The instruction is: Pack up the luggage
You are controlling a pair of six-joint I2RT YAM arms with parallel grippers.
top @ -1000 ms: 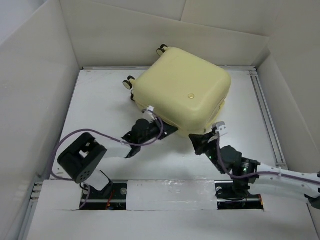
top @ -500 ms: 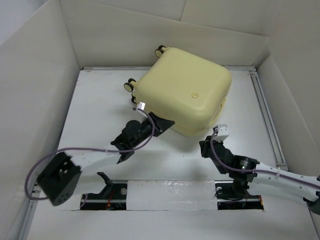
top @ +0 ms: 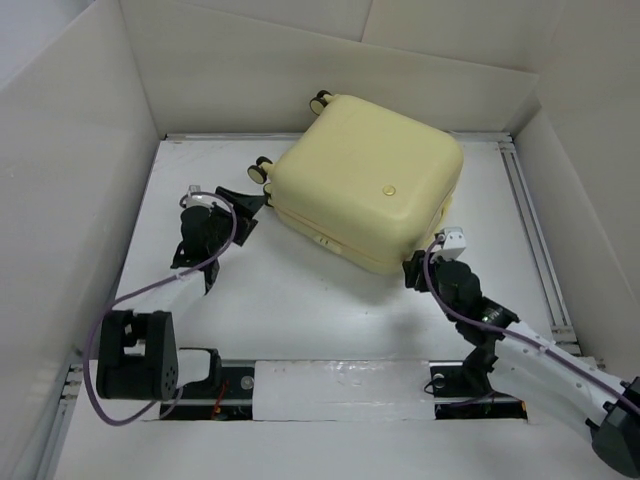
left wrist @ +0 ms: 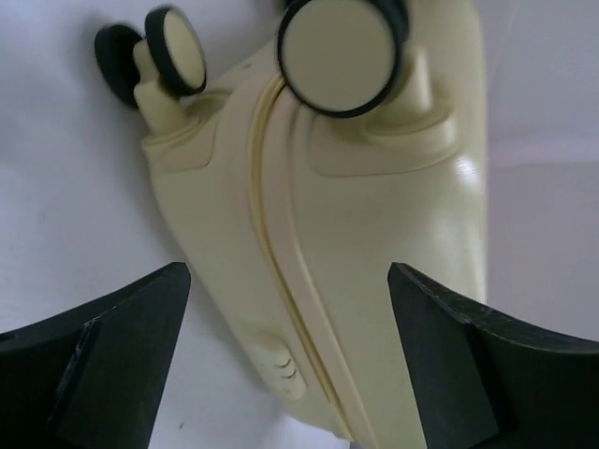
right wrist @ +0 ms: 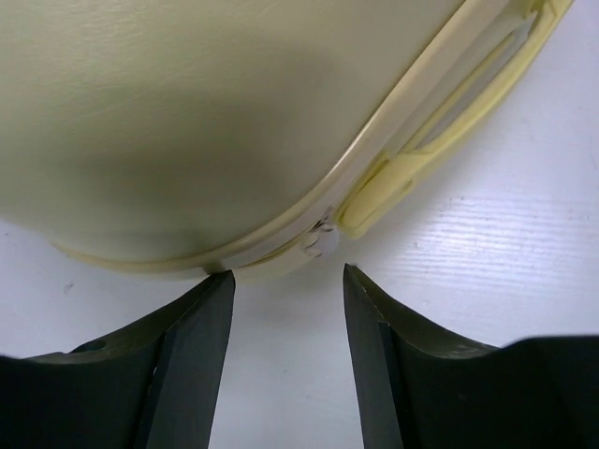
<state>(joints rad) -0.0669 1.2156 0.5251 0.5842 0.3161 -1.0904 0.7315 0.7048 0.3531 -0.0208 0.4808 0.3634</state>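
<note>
My right gripper will turn next and then move toward the luggage's rim beside the yellow handle, because the small metal zipper pull (right wrist: 323, 236) is beyond the ends of its fingers.
The luggage (top: 365, 185), a pale yellow hard-shell suitcase, lies shut and flat at the back middle of the table, its caster wheels (top: 262, 170) at its left. My left gripper (top: 245, 208) stands open just left of it, near the wheels. In the left wrist view the seam of the luggage (left wrist: 281, 215) and a wheel (left wrist: 339, 54) fill the space ahead of the wide-apart fingers (left wrist: 112, 365). My right gripper (top: 413, 268) is open at the front right corner. Its tips (right wrist: 286, 278) sit just short of the luggage rim (right wrist: 281, 238), beside a yellow handle (right wrist: 449, 131). Neither holds anything.
White walls (top: 80, 180) box in the table on the left, back and right. A metal rail (top: 530, 225) runs along the right side. A purple cable (top: 150, 290) loops from the left arm, whose elbow block (top: 135, 355) sits near the front left.
Both grippers have opened, and the left one has left the luggage's front edge. The left arm swung left toward the wheels. The right gripper shifted slightly right. The luggage has stayed in about the same place.
</note>
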